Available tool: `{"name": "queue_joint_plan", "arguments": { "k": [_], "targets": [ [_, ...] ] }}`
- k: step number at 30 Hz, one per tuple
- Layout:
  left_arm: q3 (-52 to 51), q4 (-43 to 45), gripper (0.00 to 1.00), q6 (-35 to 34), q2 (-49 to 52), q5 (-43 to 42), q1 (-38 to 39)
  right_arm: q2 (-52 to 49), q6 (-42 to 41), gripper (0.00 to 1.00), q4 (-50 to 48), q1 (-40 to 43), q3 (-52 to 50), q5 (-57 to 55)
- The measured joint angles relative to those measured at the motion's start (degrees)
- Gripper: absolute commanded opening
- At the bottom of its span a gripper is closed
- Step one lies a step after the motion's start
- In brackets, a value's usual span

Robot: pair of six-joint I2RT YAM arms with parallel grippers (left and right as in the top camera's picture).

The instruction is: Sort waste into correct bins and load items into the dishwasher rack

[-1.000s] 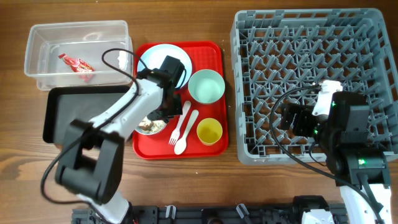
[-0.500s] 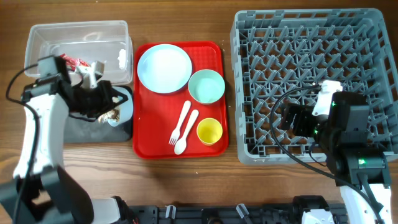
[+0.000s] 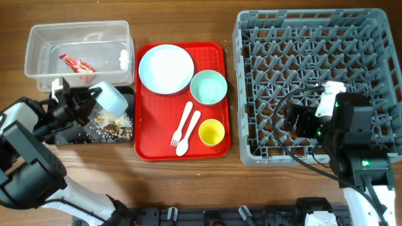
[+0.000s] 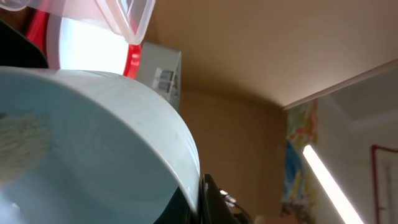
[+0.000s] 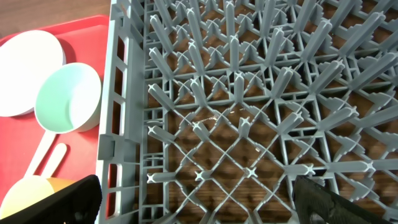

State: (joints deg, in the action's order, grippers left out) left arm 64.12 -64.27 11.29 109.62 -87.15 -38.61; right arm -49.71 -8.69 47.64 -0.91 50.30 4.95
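Note:
Next, my left gripper swings over the red serving tray, rights the bowl and lowers to release it on the patch (image 3: 157,122) beside the fork, as that lies empty.
My left gripper (image 3: 95,104) is shut on the rim of a pale blue bowl (image 3: 112,97) and holds it tipped on its side over the black tray (image 3: 59,94). Whitish-brown food scraps (image 3: 112,129) lie scattered in that tray. In the left wrist view the bowl (image 4: 93,137) fills the lower left of the frame, with my finger (image 4: 210,198) on its rim. The red-and-white wrapper (image 3: 76,63) lies in the clear tub (image 3: 38,37). My right gripper (image 3: 295,119) hangs open and empty over the grey rack (image 3: 314,37), seen from the right wrist (image 5: 199,200).
The red serving tray (image 3: 147,147) holds the round plate (image 3: 166,69), a mint bowl (image 3: 208,86), the yellow cup (image 3: 211,132) and the white fork and spoon (image 3: 183,129). The right wrist view shows the rack pegs (image 5: 249,93), the plate (image 5: 28,74) and the mint bowl (image 5: 68,99).
My left arm carried the bowl from the red tray left over the black tray and tipped it. The scraps now lie in the black tray. The right arm has not moved.

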Motion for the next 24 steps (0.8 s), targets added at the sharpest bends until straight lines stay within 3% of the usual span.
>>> {"name": "queue_joint_plan", "arguments": {
  "k": [11,16,20,24],
  "targets": [
    [0.0,-2.2,0.04,-5.6,0.0,-1.3,-0.8,0.0,0.0,1.0,0.4,0.0,0.0,0.0],
    [0.0,-4.1,0.04,2.4,-2.1,-1.4,0.9,0.0,0.0,0.99,0.4,0.0,0.0,0.0],
    [0.0,3.1,0.04,6.3,-12.2,5.5,12.7,0.0,0.0,1.0,0.3,0.0,0.0,0.0],
    [-0.1,14.3,0.04,-2.8,-13.9,27.1,30.6,-0.3,0.0,1.0,0.2,0.0,0.0,0.0]
  ]
}}
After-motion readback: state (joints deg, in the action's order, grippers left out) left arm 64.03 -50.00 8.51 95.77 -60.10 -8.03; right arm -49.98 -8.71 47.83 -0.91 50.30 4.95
